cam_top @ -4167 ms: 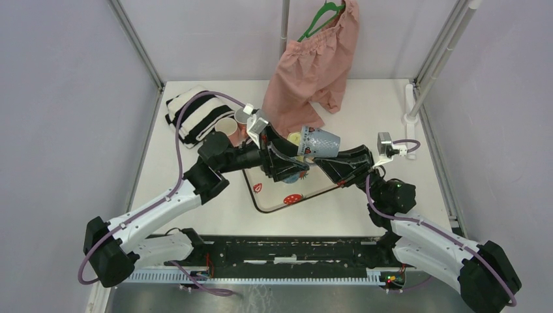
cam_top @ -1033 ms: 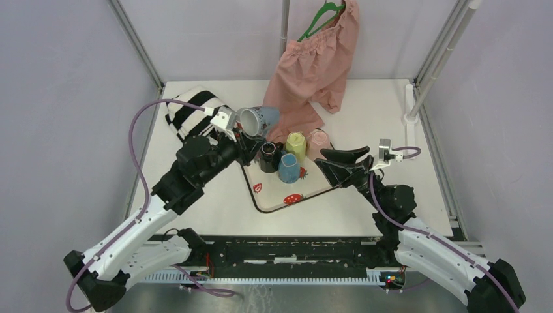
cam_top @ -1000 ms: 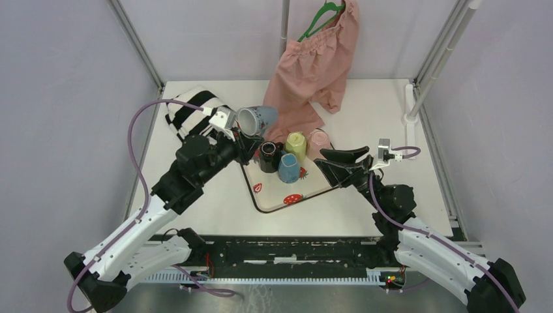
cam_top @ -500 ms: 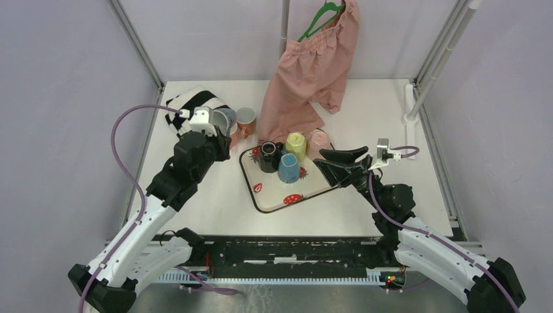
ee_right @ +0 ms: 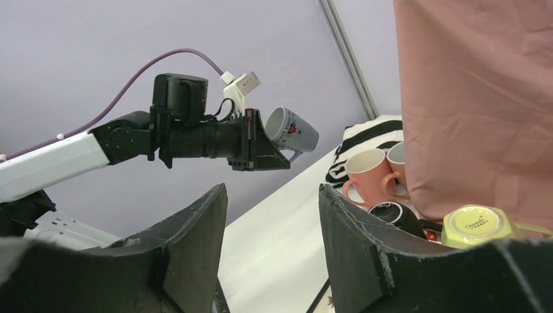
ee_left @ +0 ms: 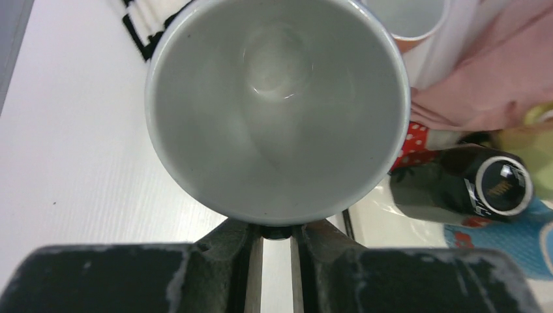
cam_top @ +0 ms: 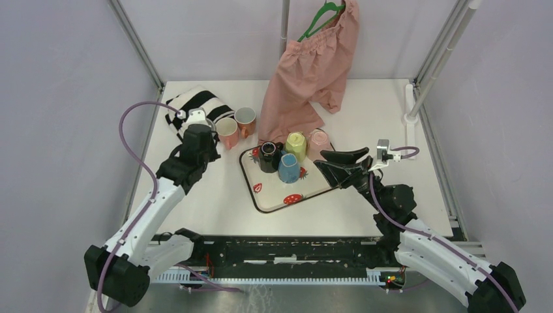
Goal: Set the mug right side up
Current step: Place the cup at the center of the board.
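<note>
The mug still hangs tilted in the air, so my left gripper should next tip downward, lower it to the tabletop beside the pink mugs, then release it.
The mug (ee_left: 277, 104) is grey-blue with a white inside and a small red print (ee_right: 292, 130). My left gripper (ee_left: 277, 229) is shut on it at the handle side and holds it in the air. It hangs tilted, with its mouth turned up towards the wrist camera. In the top view the left gripper (cam_top: 197, 130) is above the table beside two upright pink mugs (cam_top: 228, 130), and the wrist hides the held mug. My right gripper (cam_top: 325, 160) stands open and empty over the tray's right edge (ee_right: 270, 189).
A white tray (cam_top: 264, 195) with red prints carries upside-down black (cam_top: 268, 156), yellow (cam_top: 295, 143), pink (cam_top: 318, 139) and blue (cam_top: 288, 167) mugs. A striped cloth (cam_top: 189, 104) lies at the back left. Pink shorts (cam_top: 313, 59) hang from a hanger over the back of the table.
My left arm has swung left with the mug, from over the tray's far corner to beside the striped cloth, turning its mouth upward. The right arm has moved down a little and opened its gripper.
</note>
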